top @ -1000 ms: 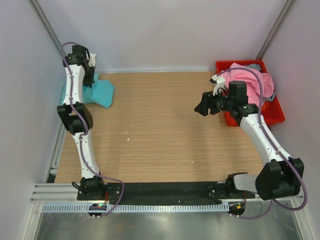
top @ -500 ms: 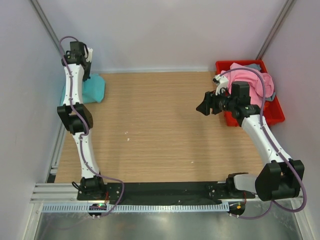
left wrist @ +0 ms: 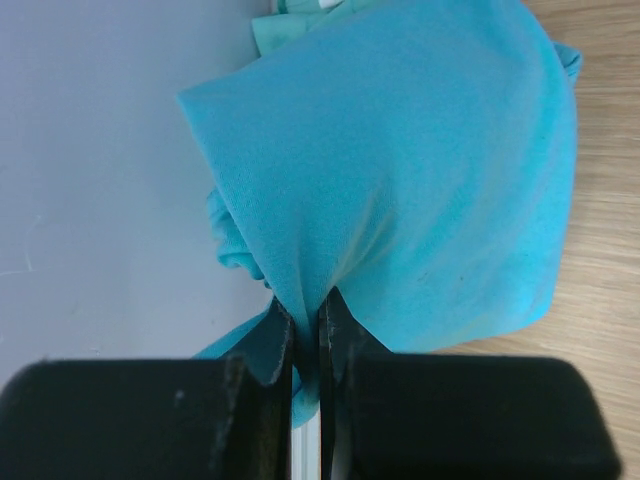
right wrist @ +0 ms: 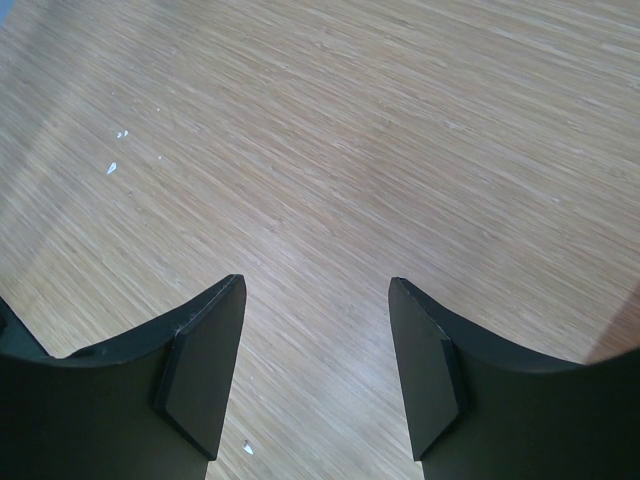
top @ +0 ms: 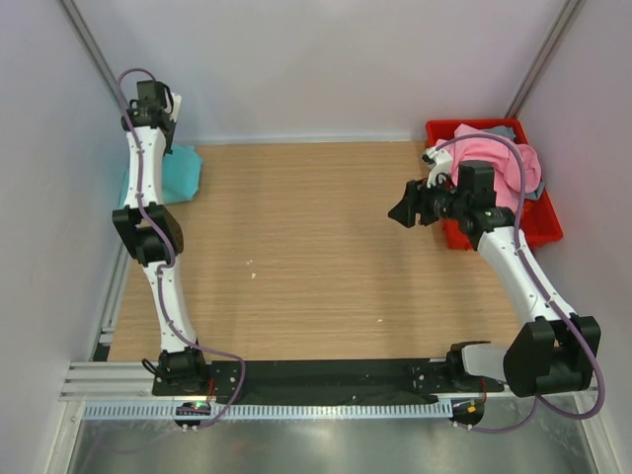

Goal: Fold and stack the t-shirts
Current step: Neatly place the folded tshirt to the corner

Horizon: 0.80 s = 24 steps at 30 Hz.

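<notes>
The grey side is to the left of my left gripper in the top view. My gripper should move toward it next and let go of the turquoise-blue cloth.
A turquoise-blue t-shirt (top: pixel 178 174) lies bunched at the table's far left corner, partly off the wooden edge. My left gripper (left wrist: pixel 306 312) is shut on a pinch of this cloth, which hangs down from the jaws (left wrist: pixel 420 180); a strip of mint-green cloth (left wrist: pixel 290 18) peeks out at its top edge. In the top view the left gripper is hidden behind its raised wrist. A pink t-shirt (top: pixel 494 163) is heaped in the red bin, with a grey-blue t-shirt (top: pixel 499 129) under it. My right gripper (top: pixel 400 212) hovers open over bare wood left of the bin, nothing between its fingers (right wrist: pixel 205 370).
The red plastic bin (top: pixel 538 222) stands at the far right of the wooden table (top: pixel 316 247). Grey walls close in the left, back and right sides. Small white specks (right wrist: pixel 113 165) dot the wood. The arm bases sit on the black rail at the near edge.
My left gripper has drawn the turquoise-blue t-shirt toward the far left corner, so it covers less of the table. The right gripper has shifted slightly and stays open.
</notes>
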{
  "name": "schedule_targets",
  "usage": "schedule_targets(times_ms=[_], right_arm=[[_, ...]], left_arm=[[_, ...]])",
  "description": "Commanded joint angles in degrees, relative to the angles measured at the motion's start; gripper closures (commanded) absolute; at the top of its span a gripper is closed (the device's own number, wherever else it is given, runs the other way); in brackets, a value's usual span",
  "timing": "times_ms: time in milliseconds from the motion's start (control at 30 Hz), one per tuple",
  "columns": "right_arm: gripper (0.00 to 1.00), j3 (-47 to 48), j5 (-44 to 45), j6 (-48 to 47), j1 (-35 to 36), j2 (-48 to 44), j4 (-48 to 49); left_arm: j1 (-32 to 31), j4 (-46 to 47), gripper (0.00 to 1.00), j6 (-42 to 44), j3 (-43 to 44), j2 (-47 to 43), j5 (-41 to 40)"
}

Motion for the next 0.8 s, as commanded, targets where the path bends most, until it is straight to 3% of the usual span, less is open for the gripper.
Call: schedule_targets(times_ms=[0,367,433,467,533,567,667,767], right_arm=[[0.35,-0.33,-0.97,0.33,-0.45,-1.59,2.49],[0.35,-0.86,-0.88,0.15,-1.33,-1.5,2.58],[0.35,-1.04,-1.05,0.24,-1.41,-1.41,2.84],[0.35,-1.12,-1.14,0.33,-1.41,-1.24,2.84],[0.35,-1.04,-1.14,0.33,-1.5,-1.15,2.84],[0.35,-1.04,-1.14,0.33,-1.68,-1.15,2.75],[0.35,-1.12,-1.32,0.42,-1.77,-1.24,2.84],[0.35,-1.21,-1.14,0.5,-2.03,-1.67,2.93]], left_arm=[[0.67,6.75,1.0,3.39,-1.94,-4.3,-5.71],[3.74,12.12,0.98,5.25,-2.57,1.58,-13.63],[3.66,14.49,0.65,5.51,-3.1,2.11,-16.43],[3.57,15.63,0.37,5.51,-4.06,2.2,-17.66],[2.78,18.27,0.17,4.99,-5.9,1.42,-18.56],[2.26,18.98,0.01,4.81,-9.48,0.28,-18.21],[-1.07,23.02,0.0,3.49,-19.14,-5.34,-16.1],[-4.76,25.4,0.0,1.65,-23.22,-9.65,-16.1]])
